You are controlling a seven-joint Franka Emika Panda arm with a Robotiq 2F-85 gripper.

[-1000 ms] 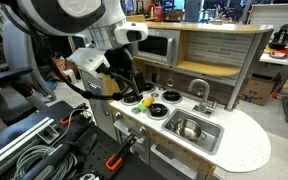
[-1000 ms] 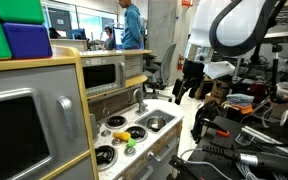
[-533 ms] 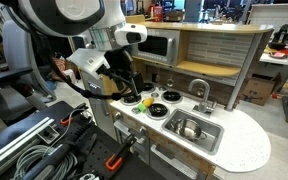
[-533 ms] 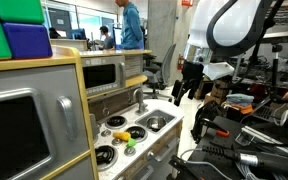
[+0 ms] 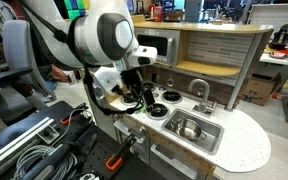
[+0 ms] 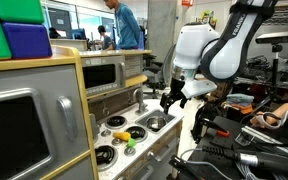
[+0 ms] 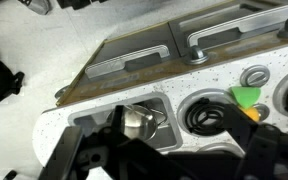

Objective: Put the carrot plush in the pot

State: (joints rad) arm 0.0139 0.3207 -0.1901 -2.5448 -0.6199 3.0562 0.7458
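My open fingers are well above the carrot plush, so I should move my gripper down and to the right in the wrist view, onto the orange body of the carrot plush (image 6: 121, 136).
The carrot plush (image 7: 250, 100), orange-yellow with a green leafy end, lies on the toy stove beside a black burner ring; it also shows in an exterior view (image 6: 124, 137). The pot (image 7: 134, 120), small and shiny silver, stands inside the sink basin, also seen in an exterior view (image 5: 189, 127). My gripper (image 7: 174, 160) is open and empty, hovering high in front of the counter, not yet above the burners. It shows in both exterior views (image 5: 144, 98) (image 6: 170, 99), above the counter.
The toy kitchen has a white speckled counter (image 5: 239, 145), a steel sink basin (image 5: 206, 138), a faucet (image 5: 199, 92), black burner rings (image 7: 206, 117) and a toy microwave (image 6: 102, 72). Cables and equipment lie on the black table. A person (image 6: 124, 25) stands in the background.
The arm has swung down and toward the stove counter, and my gripper now hangs lower and closer to the burners. The plush and pot have not moved.
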